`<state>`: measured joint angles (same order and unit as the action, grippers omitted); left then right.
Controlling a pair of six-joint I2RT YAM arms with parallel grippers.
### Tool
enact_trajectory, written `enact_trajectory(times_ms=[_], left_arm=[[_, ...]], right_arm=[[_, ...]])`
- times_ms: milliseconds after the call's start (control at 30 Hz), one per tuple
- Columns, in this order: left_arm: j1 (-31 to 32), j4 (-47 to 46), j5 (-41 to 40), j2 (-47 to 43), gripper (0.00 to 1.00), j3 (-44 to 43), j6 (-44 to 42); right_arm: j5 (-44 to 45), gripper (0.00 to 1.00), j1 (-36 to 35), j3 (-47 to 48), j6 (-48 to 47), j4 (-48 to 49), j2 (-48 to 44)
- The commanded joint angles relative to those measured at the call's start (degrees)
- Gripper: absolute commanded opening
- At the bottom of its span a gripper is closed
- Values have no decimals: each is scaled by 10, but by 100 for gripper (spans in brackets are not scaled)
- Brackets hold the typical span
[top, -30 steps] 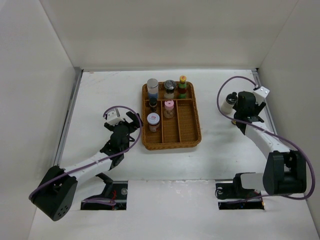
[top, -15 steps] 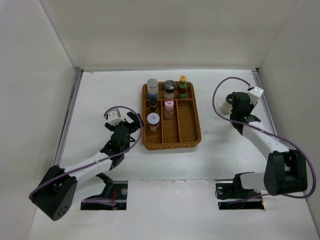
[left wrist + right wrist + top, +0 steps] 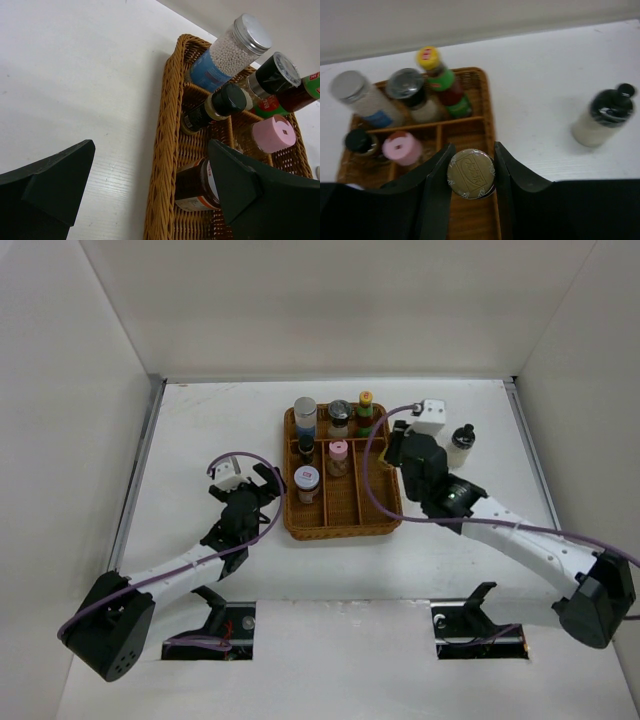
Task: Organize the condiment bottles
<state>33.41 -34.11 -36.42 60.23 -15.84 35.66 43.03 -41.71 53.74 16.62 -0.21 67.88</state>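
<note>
I should bring my right gripper back and to the left in the top view, then down to release the gold-capped bottle in the empty near part of the tray's middle section.
My right gripper (image 3: 470, 167) is shut on a gold-capped bottle (image 3: 470, 173) and holds it over the right side of the brown woven tray (image 3: 491, 112). In the top view the right gripper (image 3: 398, 440) is at the tray's right rim (image 3: 396, 502). A pale bottle with a black cap (image 3: 460, 447) stands on the table right of the tray and also shows in the right wrist view (image 3: 602, 117). The tray holds a red-green bottle with a yellow cap (image 3: 366, 412), a pink-capped bottle (image 3: 338, 457), a white-lidded jar (image 3: 307, 483) and others. My left gripper (image 3: 262, 483) is open and empty beside the tray's left rim (image 3: 162, 165).
A silver-lidded bottle of white beads (image 3: 230, 52) and a dark-lidded jar (image 3: 410, 92) stand in the tray's back compartments, and a small black-capped bottle in the long left one. White walls close in the table on three sides.
My right arm has swung left from beside the pale bottle at the far right to the tray's right side. The pale bottle stays where it stood. The left arm has not moved.
</note>
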Motion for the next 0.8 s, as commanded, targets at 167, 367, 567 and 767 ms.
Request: enact_trajectory(times_ms=[167, 367, 567, 767], left_arm=[[-9, -27, -2, 5, 100, -6, 5], [-23, -25, -3, -3, 100, -3, 4], [-35, -22, -3, -4, 100, -2, 5], [-39, -22, -3, -5, 100, -1, 5]], right_arm=[[-72, 28, -96, 70, -12, 109, 102], [-86, 28, -119, 53, -4, 143, 162], [-77, 28, -129, 30, -4, 160, 195], [-75, 34, -142, 1, -3, 166, 205]])
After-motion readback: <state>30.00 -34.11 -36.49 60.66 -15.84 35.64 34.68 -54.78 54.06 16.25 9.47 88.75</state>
